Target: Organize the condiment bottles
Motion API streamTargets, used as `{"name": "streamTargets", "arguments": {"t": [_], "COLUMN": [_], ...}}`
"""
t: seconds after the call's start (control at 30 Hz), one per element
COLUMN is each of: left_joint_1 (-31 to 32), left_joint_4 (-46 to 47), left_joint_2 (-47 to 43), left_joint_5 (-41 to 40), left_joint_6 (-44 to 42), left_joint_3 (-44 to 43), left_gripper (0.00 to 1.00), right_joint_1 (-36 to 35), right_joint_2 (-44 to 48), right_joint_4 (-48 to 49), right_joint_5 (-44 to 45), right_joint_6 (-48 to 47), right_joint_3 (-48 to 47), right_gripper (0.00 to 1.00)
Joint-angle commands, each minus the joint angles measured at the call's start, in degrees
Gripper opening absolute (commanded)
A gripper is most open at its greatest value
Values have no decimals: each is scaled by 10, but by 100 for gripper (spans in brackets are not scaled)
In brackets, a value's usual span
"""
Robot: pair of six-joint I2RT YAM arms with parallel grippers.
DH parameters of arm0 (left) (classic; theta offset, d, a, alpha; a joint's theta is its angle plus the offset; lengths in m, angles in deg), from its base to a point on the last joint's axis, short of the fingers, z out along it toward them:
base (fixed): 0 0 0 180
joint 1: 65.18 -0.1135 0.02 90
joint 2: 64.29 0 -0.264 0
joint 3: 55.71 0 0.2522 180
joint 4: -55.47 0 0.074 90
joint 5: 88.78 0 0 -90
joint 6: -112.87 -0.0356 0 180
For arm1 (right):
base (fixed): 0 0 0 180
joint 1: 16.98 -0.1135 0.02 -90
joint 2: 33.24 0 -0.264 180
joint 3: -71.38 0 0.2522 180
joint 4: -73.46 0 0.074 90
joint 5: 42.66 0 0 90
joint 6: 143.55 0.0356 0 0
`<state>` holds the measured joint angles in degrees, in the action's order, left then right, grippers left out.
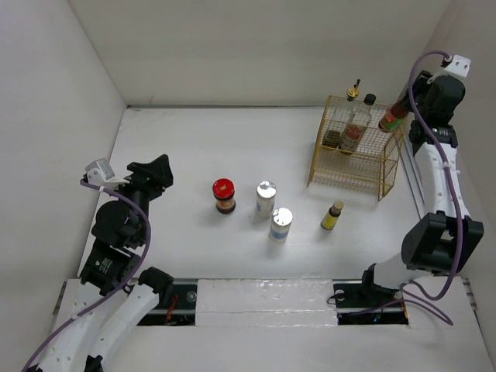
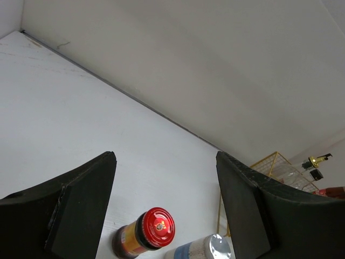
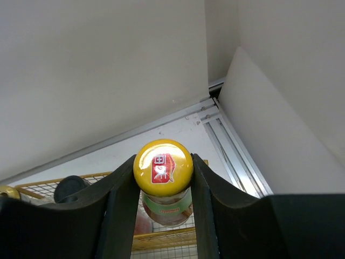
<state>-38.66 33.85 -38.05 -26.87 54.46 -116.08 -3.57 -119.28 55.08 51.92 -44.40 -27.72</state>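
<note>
The robot's right gripper will next move down and to the left in the top view, because the free basket spot beside the black-capped bottle is below it there.
My right gripper (image 1: 400,108) is shut on the yellow cap (image 3: 163,166) of the red-labelled bottle (image 1: 393,118), holding it over the far right corner of the gold wire basket (image 1: 380,180). The gold-spouted bottle (image 1: 353,94) and the black-capped sauce bottle (image 1: 358,124) stand inside the basket. On the table stand the red-lidded jar (image 1: 224,194), two silver-topped cylinders (image 1: 266,198) (image 1: 281,222) and the small yellow bottle (image 1: 332,215). My left gripper (image 1: 160,173) is open and empty, left of the jar. The jar (image 2: 153,231) lies between and beyond its fingers.
White walls enclose the table on the left, back and right. A metal rail (image 3: 237,156) runs along the right wall beside the basket (image 3: 161,238). The basket's back left part holds the two bottles.
</note>
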Motion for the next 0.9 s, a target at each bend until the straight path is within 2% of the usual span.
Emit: {"name": "streamTargets", "arguments": {"t": [0.0, 0.27, 0.6, 0.73, 0.87], "left_joint_1": [0, 0, 0, 0, 0], "left_joint_4": [29, 29, 29, 29, 29], "left_joint_2": [5, 5, 0, 0, 0], "left_joint_5": [0, 5, 10, 10, 10], "left_joint_6": [-8, -8, -8, -8, -8], "left_joint_3": [-2, -2, -2, -2, -2], "left_gripper": [70, 70, 70, 70, 70], "right_joint_1": [-18, -48, -59, -59, -59], "right_joint_2": [-3, -38, -57, -57, -19], "right_joint_4": [108, 128, 128, 128, 123], "right_joint_5": [29, 67, 102, 107, 97], "right_joint_6": [-19, -24, -24, -17, -5], "right_joint_3": [3, 61, 90, 100, 100], "right_gripper": [10, 10, 24, 54, 66]}}
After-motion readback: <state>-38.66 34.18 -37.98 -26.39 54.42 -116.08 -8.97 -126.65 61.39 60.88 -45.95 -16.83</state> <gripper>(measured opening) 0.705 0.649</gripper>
